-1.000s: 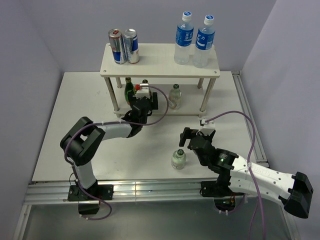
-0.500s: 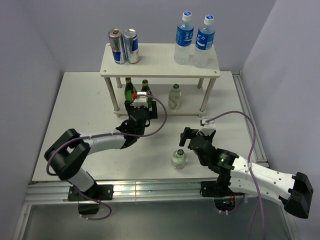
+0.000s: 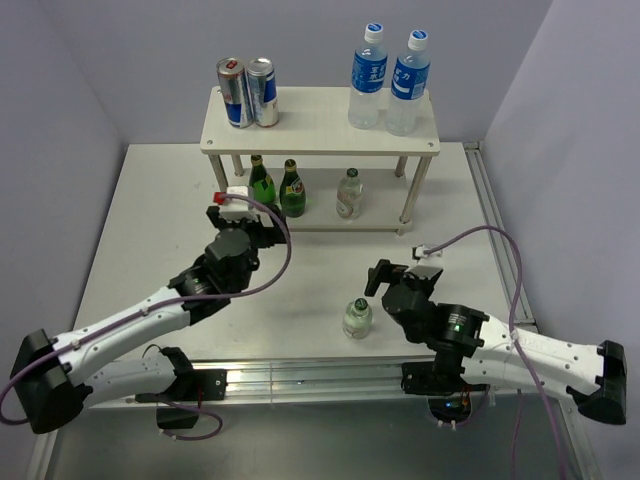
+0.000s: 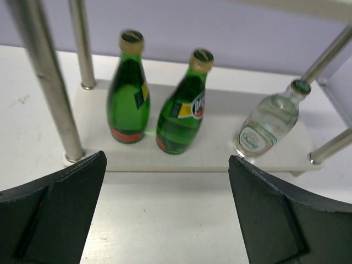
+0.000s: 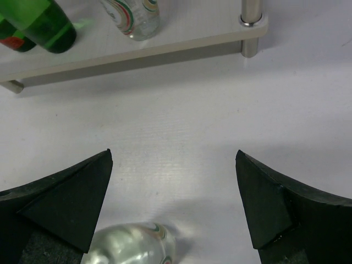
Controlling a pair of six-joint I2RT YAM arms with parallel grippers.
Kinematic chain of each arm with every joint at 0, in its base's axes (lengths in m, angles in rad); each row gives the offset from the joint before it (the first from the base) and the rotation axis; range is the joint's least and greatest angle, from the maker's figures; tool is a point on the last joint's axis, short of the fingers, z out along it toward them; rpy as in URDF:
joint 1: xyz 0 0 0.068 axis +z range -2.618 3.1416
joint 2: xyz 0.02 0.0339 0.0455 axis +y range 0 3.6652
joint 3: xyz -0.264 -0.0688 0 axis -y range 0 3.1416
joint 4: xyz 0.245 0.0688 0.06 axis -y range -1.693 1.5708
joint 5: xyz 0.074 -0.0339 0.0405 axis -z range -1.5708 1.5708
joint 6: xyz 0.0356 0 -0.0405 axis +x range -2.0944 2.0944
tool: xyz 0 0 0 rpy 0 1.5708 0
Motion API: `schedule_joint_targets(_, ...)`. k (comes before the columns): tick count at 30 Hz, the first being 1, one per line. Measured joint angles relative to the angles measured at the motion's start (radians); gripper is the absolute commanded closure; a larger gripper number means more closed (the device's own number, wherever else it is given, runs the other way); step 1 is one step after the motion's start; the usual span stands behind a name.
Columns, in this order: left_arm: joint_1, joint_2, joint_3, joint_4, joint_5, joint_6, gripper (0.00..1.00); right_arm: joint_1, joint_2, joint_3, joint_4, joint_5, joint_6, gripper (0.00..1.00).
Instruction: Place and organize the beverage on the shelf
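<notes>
The bottle stands off the shelf (image 3: 320, 118), so my right gripper moves back and left in the top view next, then down around the table bottle's clear body (image 3: 357, 321).
The cream-white shelf (image 3: 320, 118) stands at the back of the table. Its top board holds two cans (image 3: 247, 92) and two water bottles (image 3: 390, 80). Its lower board (image 4: 220, 157) holds two green bottles (image 3: 262, 183) (image 3: 292, 190) and a clear glass bottle (image 3: 349, 194), all upright. The green bottles (image 4: 128, 91) (image 4: 182, 107) also show in the left wrist view. My left gripper (image 3: 243, 212) (image 4: 168, 181) is open and empty, just in front of the lower board. Another clear glass bottle (image 3: 357, 318) (image 5: 132, 245) stands on the table. My right gripper (image 3: 392, 272) (image 5: 173, 165) is open and empty, just right of it.
The shelf's round metal legs (image 4: 47, 82) (image 5: 250, 14) stand at its corners. A metal rail (image 3: 500, 240) runs along the table's right edge. Purple walls close in the back and both sides. Each wrist trails a purple cable (image 3: 480, 232).
My left gripper has drawn back from the lower board toward the left, leaving the second green bottle standing there. My right arm has shifted slightly nearer and to the right.
</notes>
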Motion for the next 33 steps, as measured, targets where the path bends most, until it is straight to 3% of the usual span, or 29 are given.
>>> schedule_joint_targets(5, -0.023, -0.105, 0.045, -0.101, -0.038, -0.009, 0.01, 0.226, 0.099, 0.249, -0.388, 0.192, 0.304, 0.0)
schedule_joint_targets(8, -0.033, -0.124, 0.085, -0.178, -0.039, -0.032, 0.01, 0.335, 0.269, 0.458, -0.661, 0.248, 0.568, 0.0)
schedule_joint_targets(11, -0.033, -0.127, 0.136, -0.277, -0.052, -0.064, 0.01, 0.453, 0.436, 0.566, -0.784, 0.259, 0.728, 0.0)
schedule_joint_targets(14, -0.036, -0.145, 0.165, -0.345, -0.086, -0.09, 0.01, 0.569, 0.555, 0.546, -0.836, 0.225, 0.886, 0.0)
schedule_joint_targets(19, -0.084, -0.246, 0.135, -0.388, -0.171, -0.112, 0.01, 0.662, 0.595, 0.471, -0.916, 0.148, 1.083, 0.0)
schedule_joint_targets(24, -0.116, -0.32, 0.084, -0.391, -0.214, -0.119, 0.01, 0.686, 0.615, 0.449, -0.941, 0.095, 1.154, 0.0)
schedule_joint_targets(33, -0.128, -0.296, 0.017, -0.391, -0.238, -0.136, 0.01, 0.691, 0.726, 0.393, -0.949, 0.075, 1.184, 0.0)
